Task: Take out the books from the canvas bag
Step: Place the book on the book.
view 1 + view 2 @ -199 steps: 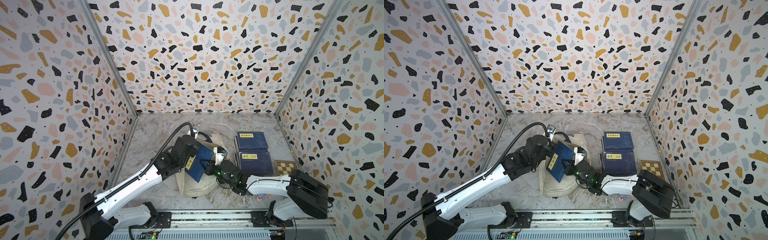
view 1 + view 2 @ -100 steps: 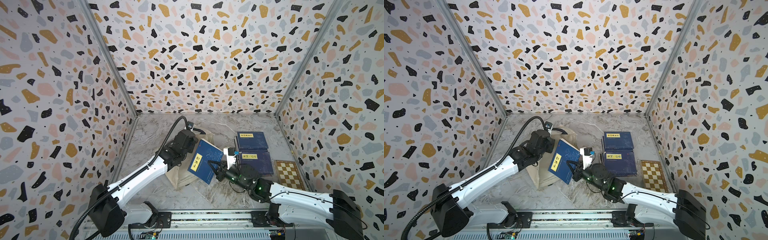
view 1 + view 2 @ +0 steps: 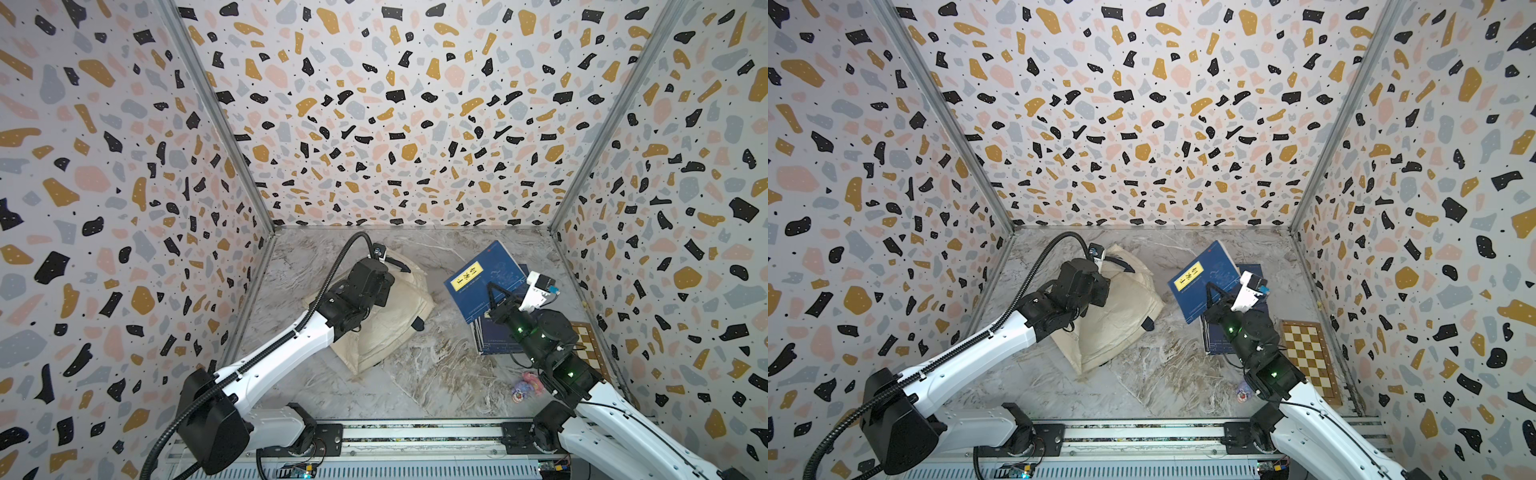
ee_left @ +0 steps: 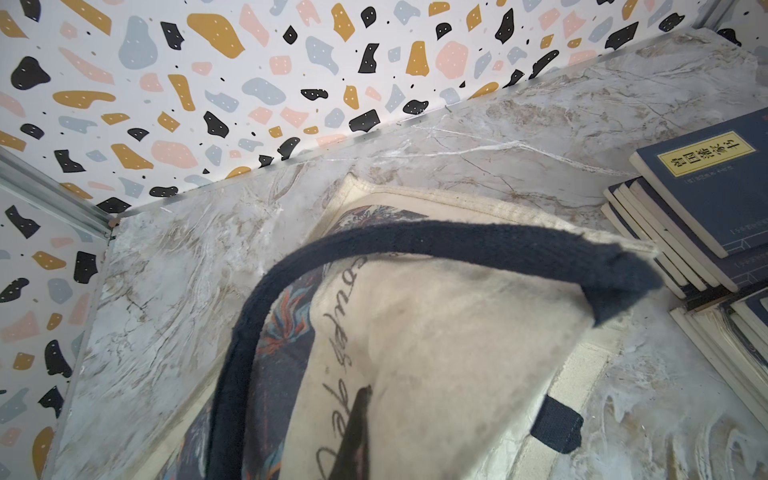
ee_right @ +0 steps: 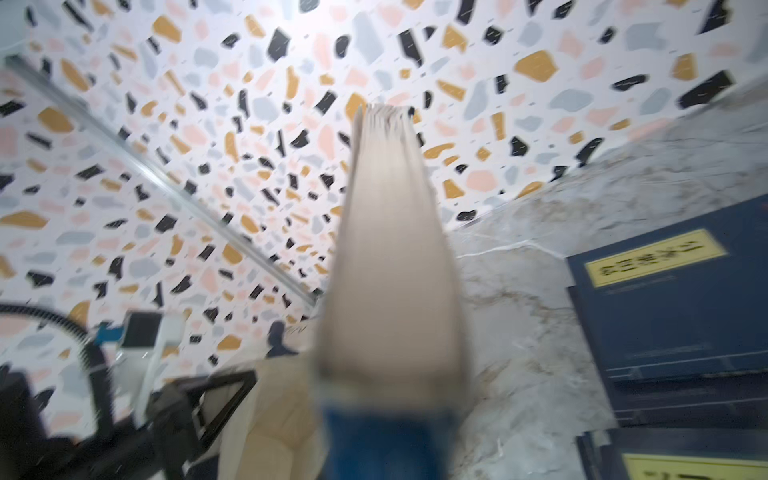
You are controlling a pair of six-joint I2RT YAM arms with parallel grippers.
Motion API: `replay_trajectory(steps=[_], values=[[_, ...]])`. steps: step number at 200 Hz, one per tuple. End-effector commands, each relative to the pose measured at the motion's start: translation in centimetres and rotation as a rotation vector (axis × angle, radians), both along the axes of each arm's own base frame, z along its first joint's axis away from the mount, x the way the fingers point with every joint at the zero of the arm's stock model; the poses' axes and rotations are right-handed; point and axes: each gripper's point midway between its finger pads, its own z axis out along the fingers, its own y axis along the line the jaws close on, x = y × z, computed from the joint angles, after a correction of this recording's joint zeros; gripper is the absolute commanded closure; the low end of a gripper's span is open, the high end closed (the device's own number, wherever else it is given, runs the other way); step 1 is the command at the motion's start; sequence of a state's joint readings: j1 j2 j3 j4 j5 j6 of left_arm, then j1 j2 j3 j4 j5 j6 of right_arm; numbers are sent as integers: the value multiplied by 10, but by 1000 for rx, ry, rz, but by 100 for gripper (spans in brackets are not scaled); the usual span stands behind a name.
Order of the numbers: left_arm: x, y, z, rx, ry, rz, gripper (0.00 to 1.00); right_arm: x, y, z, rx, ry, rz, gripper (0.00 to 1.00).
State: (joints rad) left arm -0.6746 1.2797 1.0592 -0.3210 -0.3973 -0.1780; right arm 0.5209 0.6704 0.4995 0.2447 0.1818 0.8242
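Next, my right gripper should turn the navy book level and lower it onto the stack's far pile, then release it, since it hangs tilted above the flat covers.
The cream canvas bag (image 3: 395,324) (image 3: 1121,320) lies slumped on the marble floor, left of centre. My left gripper (image 4: 365,436) is shut on a fold of its cloth (image 4: 436,332) and holds that part up; one dark finger (image 4: 360,415) shows against the printed side, under the navy handle (image 4: 457,245). My right gripper (image 3: 495,296) (image 3: 1216,294) is shut on a navy book (image 3: 482,282) (image 3: 1204,278) with a yellow label. The book hangs tilted above the stack of navy books (image 3: 494,343) (image 3: 1219,343) at the right. Its page edge (image 5: 390,249) stands up the middle of the right wrist view.
A brown-and-cream checkered board (image 3: 592,345) (image 3: 1308,357) lies by the right wall, beside the stack. A small colourful toy (image 3: 525,386) sits on the floor near the right arm. Patterned walls enclose three sides, and a rail runs along the front edge.
My right gripper has carried the navy book out of the bag and rightward to above the stack. My left gripper has kept its hold on the bag, which has shifted back and left.
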Motion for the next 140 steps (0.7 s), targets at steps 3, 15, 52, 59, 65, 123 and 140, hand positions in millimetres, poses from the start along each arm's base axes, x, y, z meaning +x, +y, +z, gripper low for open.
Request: replay_trajectory(steps=[3, 15, 52, 59, 65, 123, 140], values=[[-3, -6, 3, -49, 1, -28, 100, 16, -23, 20, 146, 7, -21, 100], [-3, -8, 3, -55, 4, -38, 100, 29, -37, 13, 186, 35, -47, 100], [-5, -13, 3, -70, 12, -65, 100, 65, -68, -26, 278, 174, -144, 100], [-6, -13, 3, -71, 12, -67, 100, 72, -71, -33, 287, 188, -158, 100], [-6, -14, 3, -70, 12, -68, 100, 77, -74, -40, 300, 205, -170, 100], [-8, -14, 6, -84, 7, -77, 100, 115, -93, -73, 347, 233, -279, 100], [-8, -15, 6, -85, 7, -78, 100, 122, -99, -84, 372, 248, -318, 100]])
